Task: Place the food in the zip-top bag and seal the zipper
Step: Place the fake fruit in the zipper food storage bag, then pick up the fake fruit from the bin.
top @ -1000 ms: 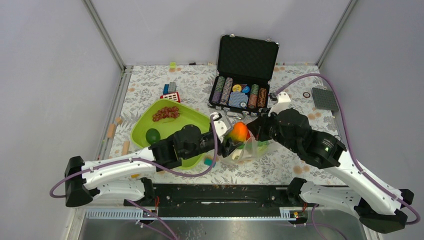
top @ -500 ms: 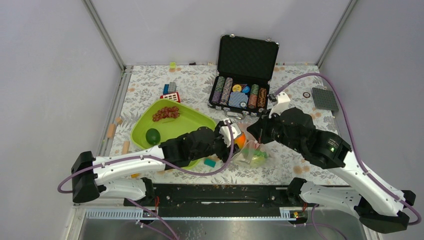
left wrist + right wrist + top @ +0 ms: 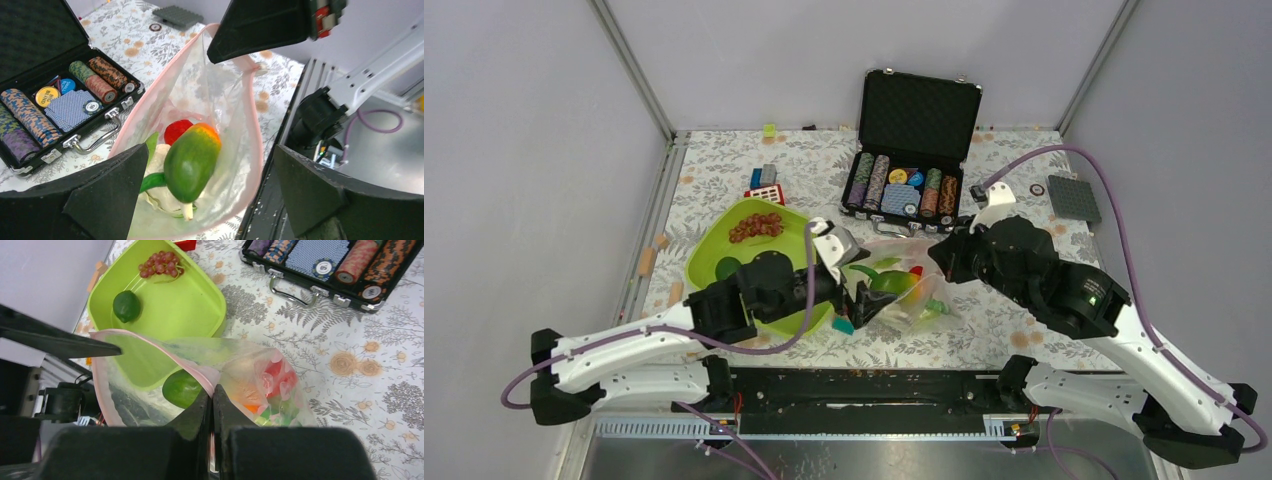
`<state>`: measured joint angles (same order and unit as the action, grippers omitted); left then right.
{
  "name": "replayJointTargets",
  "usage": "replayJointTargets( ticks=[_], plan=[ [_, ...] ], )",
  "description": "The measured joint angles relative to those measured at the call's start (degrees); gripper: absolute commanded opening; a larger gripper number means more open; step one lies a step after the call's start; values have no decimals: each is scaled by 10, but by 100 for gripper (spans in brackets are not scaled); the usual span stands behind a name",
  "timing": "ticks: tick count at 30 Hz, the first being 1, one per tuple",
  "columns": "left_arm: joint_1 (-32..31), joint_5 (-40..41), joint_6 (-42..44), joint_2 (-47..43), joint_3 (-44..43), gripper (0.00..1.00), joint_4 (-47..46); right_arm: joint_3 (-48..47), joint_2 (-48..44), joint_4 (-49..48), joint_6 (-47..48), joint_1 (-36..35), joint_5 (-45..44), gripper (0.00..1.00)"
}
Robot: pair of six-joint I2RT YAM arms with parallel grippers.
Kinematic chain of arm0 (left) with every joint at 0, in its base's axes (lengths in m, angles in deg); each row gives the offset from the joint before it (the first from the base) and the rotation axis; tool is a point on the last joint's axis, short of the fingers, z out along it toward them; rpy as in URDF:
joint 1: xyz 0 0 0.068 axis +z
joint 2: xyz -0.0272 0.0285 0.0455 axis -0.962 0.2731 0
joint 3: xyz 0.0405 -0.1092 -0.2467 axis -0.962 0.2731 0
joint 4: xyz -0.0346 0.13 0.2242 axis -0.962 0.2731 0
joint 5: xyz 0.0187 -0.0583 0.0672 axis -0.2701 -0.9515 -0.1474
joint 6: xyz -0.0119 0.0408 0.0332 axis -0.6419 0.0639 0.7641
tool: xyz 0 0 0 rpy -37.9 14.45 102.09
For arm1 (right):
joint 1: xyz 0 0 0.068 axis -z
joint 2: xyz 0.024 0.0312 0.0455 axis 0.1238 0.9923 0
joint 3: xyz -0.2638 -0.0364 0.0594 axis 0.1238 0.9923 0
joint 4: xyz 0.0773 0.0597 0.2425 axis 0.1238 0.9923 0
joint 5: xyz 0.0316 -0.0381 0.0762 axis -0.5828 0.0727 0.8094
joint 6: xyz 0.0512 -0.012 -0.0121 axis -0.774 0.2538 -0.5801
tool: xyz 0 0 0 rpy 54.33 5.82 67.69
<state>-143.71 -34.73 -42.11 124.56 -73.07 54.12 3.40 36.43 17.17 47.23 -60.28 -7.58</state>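
I should swing my left gripper left in the top view next, then down around the sides of the dark green fruit [image 3: 727, 268], still unbagged.
The clear zip-top bag [image 3: 914, 290] lies at the table's middle front, its mouth held open. Its pink zipper [image 3: 254, 127] rings the opening and also shows in the right wrist view [image 3: 150, 342]. My right gripper [image 3: 944, 262] is shut on the zipper strip at the mouth's far side [image 3: 212, 390]. Inside lie an orange-and-green fruit [image 3: 192, 160], a red tomato [image 3: 177, 131], white cauliflower [image 3: 160, 155] and a green pod [image 3: 150, 182]. My left gripper [image 3: 860, 296] is open and empty just before the bag's mouth [image 3: 210, 167]. Purple-red grapes [image 3: 756, 226] and a dark green fruit [image 3: 126, 306] lie in the tray.
The lime-green tray [image 3: 714, 255] sits left of the bag, under my left arm. An open black case of poker chips [image 3: 911, 185] stands behind the bag. Building blocks [image 3: 766, 185] lie back left, a teal block [image 3: 842, 325] near the front, a grey plate [image 3: 1074, 198] far right.
My left gripper carried the orange-and-green fruit into the bag's mouth, let it go and drew back left, now open. The right gripper kept its hold on the zipper.
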Motion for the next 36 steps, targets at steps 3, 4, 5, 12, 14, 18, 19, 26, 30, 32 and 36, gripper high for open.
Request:
replayJointTargets(
  ticks=[3, 4, 5, 12, 14, 18, 19, 26, 30, 32, 36],
  plan=[
    [0, 9, -27, -30, 0, 99, 7, 1, -2, 1, 1, 4, -14, 0],
    [0, 18, -37, -40, 0, 99, 12, 1, -2, 1, 2, 6, -19, 0],
    [0, 32, -49, -49, 0, 99, 20, 2, -2, 1, 3, 8, -24, 0],
    [4, 176, -135, -91, 0, 99, 85, 2, -2, 16, 9, 17, -65, 0],
    [23, 227, -178, -94, 0, 99, 121, 3, -2, 15, 12, 18, -74, 0],
    [142, 270, -273, -93, 0, 99, 211, 22, -11, 3, 22, 19, -80, 0],
    [176, 273, -292, -93, 1, 99, 229, 28, -12, -3, 25, 19, -80, 0],
    [377, 238, -383, -73, 9, 99, 314, 51, -12, -36, 47, 19, -78, 0],
    [484, 190, -401, -9, 10, 99, 333, 58, -14, -48, 59, 19, -80, 0],
    [531, 169, -405, 34, 14, 99, 334, 60, -17, -50, 63, 19, -80, 0],
    [587, 141, -409, 95, 30, 99, 336, 64, -26, -54, 70, 19, -81, 0]
  ],
)
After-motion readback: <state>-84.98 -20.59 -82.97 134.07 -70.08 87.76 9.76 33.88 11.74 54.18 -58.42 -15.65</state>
